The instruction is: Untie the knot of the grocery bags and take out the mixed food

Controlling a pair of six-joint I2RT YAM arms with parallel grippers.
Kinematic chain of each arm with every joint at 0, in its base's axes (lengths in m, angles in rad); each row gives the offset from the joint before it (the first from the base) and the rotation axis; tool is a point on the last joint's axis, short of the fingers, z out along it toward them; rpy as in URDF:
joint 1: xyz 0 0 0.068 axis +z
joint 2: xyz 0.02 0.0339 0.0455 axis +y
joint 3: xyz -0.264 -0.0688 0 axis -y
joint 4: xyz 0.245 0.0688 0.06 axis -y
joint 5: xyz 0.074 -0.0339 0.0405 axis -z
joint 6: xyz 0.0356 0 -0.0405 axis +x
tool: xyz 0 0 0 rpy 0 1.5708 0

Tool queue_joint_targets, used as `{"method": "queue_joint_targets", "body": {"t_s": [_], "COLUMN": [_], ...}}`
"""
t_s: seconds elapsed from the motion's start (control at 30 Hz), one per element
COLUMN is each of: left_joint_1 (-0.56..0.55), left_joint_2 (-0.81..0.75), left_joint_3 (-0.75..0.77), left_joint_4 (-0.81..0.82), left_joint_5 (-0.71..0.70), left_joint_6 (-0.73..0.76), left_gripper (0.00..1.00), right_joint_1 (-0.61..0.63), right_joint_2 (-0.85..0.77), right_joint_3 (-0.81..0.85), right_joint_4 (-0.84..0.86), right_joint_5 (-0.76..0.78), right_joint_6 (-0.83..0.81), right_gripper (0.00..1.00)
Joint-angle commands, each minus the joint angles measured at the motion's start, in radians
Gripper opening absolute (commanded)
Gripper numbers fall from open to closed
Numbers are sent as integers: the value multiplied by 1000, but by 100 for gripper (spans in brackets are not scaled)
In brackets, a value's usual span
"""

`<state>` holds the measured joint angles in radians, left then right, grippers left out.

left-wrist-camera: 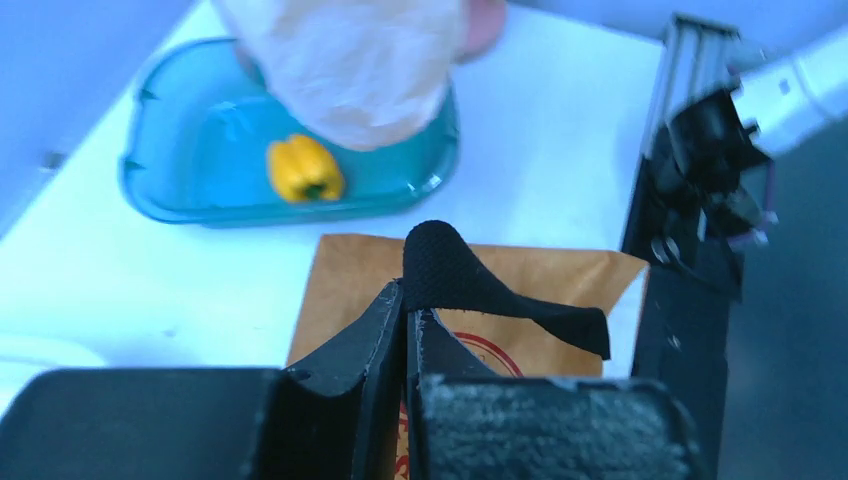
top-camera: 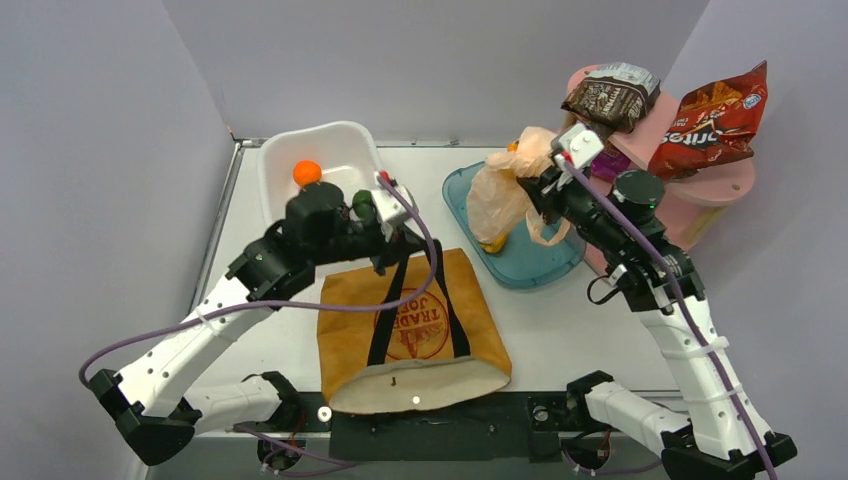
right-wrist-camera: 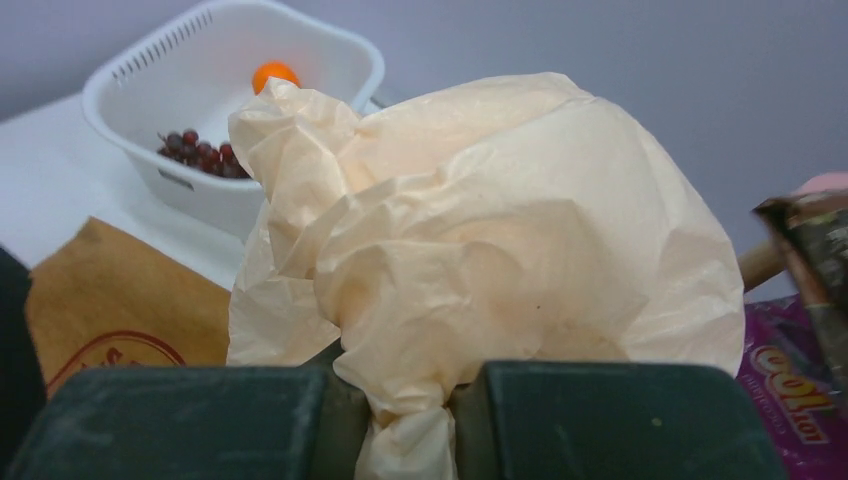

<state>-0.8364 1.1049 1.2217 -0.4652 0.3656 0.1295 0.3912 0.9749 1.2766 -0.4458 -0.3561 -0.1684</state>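
My right gripper should lower the peach bag into the opening (top-camera: 423, 382) of the tote, to the left in the top view, and then let go of it.
The mustard-brown tote (top-camera: 410, 335) lies flat on the table, its opening toward the near edge. My left gripper (top-camera: 393, 245) is shut on a black strap (left-wrist-camera: 450, 270) at the tote's far edge and lifts it a little. My right gripper (top-camera: 537, 187) is shut on the twisted neck of the peach plastic bag (right-wrist-camera: 480, 230) and holds it above the teal tub (top-camera: 560, 265). A yellow bell pepper (left-wrist-camera: 305, 168) lies in that tub under the bag. An orange (top-camera: 307, 172), grapes (right-wrist-camera: 200, 155) and a green fruit (top-camera: 362, 205) are in the white tub (top-camera: 280, 170).
A pink shelf (top-camera: 715, 185) at the back right carries the red Doritos bag (top-camera: 712, 120) and the dark brown snack bag (top-camera: 610, 95). A purple packet (right-wrist-camera: 790, 400) lies below them. Grey walls close in the left, back and right sides.
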Motion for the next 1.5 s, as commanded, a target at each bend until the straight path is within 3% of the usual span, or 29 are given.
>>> {"method": "queue_joint_targets", "body": {"t_s": [0.0, 0.2, 0.43, 0.6, 0.77, 1.03, 1.2, 1.33, 1.47], "left_joint_1": [165, 343, 480, 519, 531, 612, 613, 619, 661], "left_joint_2": [71, 237, 470, 550, 573, 587, 568, 533, 526], "left_joint_3": [167, 374, 683, 861, 962, 1043, 1026, 965, 946], "left_joint_4": [-69, 1, 65, 82, 81, 177, 207, 242, 277], "left_joint_5": [173, 115, 128, 264, 303, 361, 387, 374, 367], "left_joint_6": [-86, -115, -246, -272, -307, -457, -492, -507, -560], "left_gripper": [0, 0, 0, 0, 0, 0, 0, 0, 0], "right_joint_1": [-10, -9, 55, 178, 199, 207, 248, 310, 338], "right_joint_2": [-13, 10, 11, -4, -26, 50, 167, 304, 418], "right_joint_3": [190, 340, 368, 283, 151, 59, 40, 76, 175], "right_joint_4": [32, 71, 156, 71, 63, 103, 207, 159, -41], "right_joint_5": [-29, -125, -259, -258, -240, -288, -238, -194, -222], "right_joint_6": [64, 91, 104, -14, -117, -214, -245, -352, -492], "right_gripper": [0, 0, 0, 0, 0, 0, 0, 0, 0]}}
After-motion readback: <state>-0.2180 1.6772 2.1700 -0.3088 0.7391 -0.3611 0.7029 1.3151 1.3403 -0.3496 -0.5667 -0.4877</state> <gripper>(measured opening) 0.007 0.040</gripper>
